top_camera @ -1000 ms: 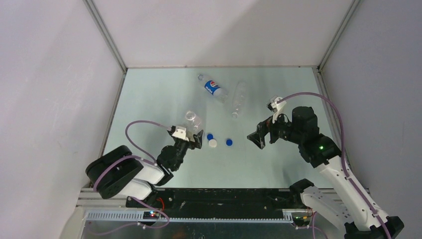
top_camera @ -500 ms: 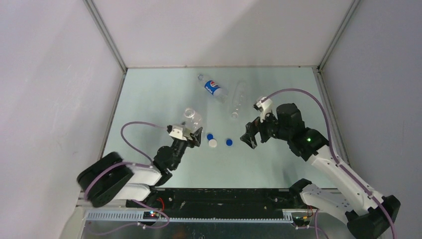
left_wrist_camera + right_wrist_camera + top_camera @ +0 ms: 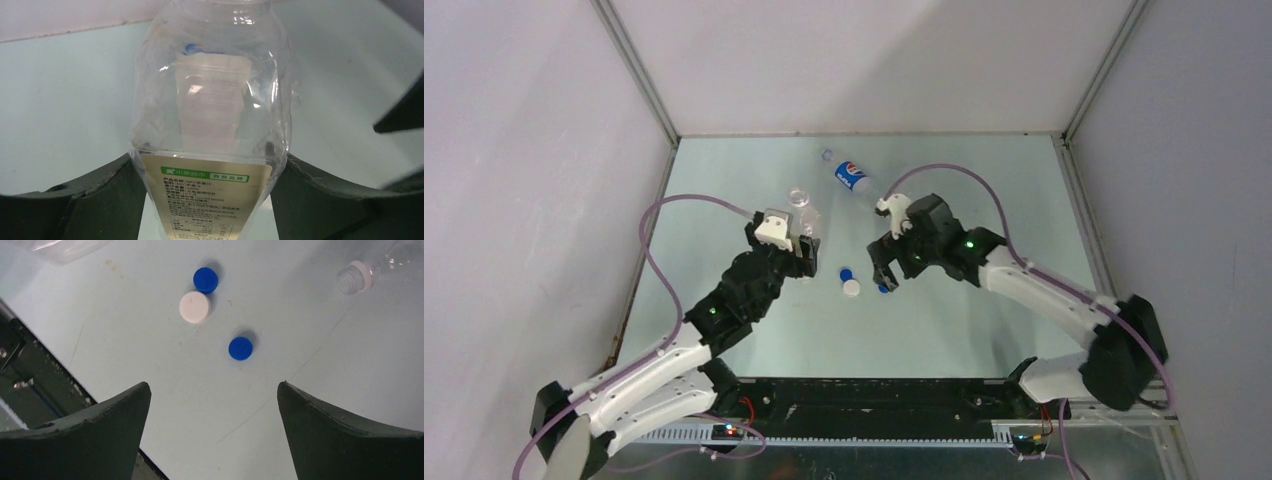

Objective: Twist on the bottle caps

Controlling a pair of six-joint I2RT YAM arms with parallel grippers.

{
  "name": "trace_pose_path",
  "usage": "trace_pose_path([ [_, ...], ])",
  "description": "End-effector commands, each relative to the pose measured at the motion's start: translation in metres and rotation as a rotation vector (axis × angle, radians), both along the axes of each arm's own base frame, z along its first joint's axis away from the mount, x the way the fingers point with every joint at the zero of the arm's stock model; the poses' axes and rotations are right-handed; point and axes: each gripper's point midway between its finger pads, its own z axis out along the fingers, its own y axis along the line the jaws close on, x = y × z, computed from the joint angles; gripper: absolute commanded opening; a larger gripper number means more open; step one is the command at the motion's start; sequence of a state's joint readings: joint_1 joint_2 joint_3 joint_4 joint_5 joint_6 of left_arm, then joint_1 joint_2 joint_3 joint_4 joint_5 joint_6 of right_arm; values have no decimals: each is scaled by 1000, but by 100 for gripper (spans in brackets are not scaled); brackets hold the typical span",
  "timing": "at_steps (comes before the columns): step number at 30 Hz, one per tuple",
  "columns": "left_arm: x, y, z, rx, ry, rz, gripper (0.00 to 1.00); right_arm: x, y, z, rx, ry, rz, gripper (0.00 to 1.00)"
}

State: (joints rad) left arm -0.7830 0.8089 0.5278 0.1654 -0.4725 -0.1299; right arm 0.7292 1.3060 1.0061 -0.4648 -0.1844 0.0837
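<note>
I should next lower my right gripper past the lone blue cap and around the white cap (image 3: 195, 306), because that cap is the widest and the wide neck of the held bottle is bare.
My left gripper (image 3: 802, 243) is shut on the clear bottle with the white/yellow label (image 3: 801, 204). In the left wrist view my left gripper (image 3: 210, 160) has a finger pressed on each side of that bottle (image 3: 210, 100). My right gripper (image 3: 886, 278) is open and empty above the three caps. In the right wrist view my right gripper (image 3: 214, 385) is above a blue cap (image 3: 240, 348), with a white cap (image 3: 195, 306) and a second blue cap (image 3: 206, 280) further off. The Pepsi bottle (image 3: 852, 177) lies at the back. The plain clear bottle's open neck (image 3: 354, 279) shows; my right arm hides it from above.
The black front rail (image 3: 30, 370) runs along the table's near edge, well away from the right gripper. White walls enclose the table (image 3: 984, 330) on three sides.
My left arm has lifted the labelled bottle up. My right arm has swung left, and its gripper has come over the caps.
</note>
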Motion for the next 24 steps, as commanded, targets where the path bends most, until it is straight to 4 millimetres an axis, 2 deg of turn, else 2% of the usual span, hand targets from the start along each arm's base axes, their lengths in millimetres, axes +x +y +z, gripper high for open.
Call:
trace_pose_path([
  [1, -28, 13, -9, 145, 90, -93, 19, 28, 22, -8, -59, 38, -111, 98],
  [4, -42, 16, -5, 132, 96, -137, 19, 34, 34, -36, -158, 119, -158, 98],
  [5, -45, 18, 2, 118, 86, -137, 19, 34, 38, -41, -177, 132, -158, 97],
  [6, -49, 21, -1, 130, 103, -141, 19, 33, 45, -49, -202, 151, -151, 97],
  [7, -51, 22, 5, 122, 95, -143, 19, 34, 47, -52, -218, 149, -156, 97],
  [12, -60, 34, 11, 169, 140, -134, 18, 35, 66, -79, -256, 193, -154, 90],
  [13, -61, 35, 17, 164, 138, -131, 18, 35, 67, -81, -263, 199, -158, 89],
  [21, -67, 36, 24, 186, 185, -150, 17, 36, 82, -113, -318, 234, -164, 78],
  [24, -69, 38, 26, 182, 193, -148, 17, 36, 89, -116, -330, 233, -152, 75],
])
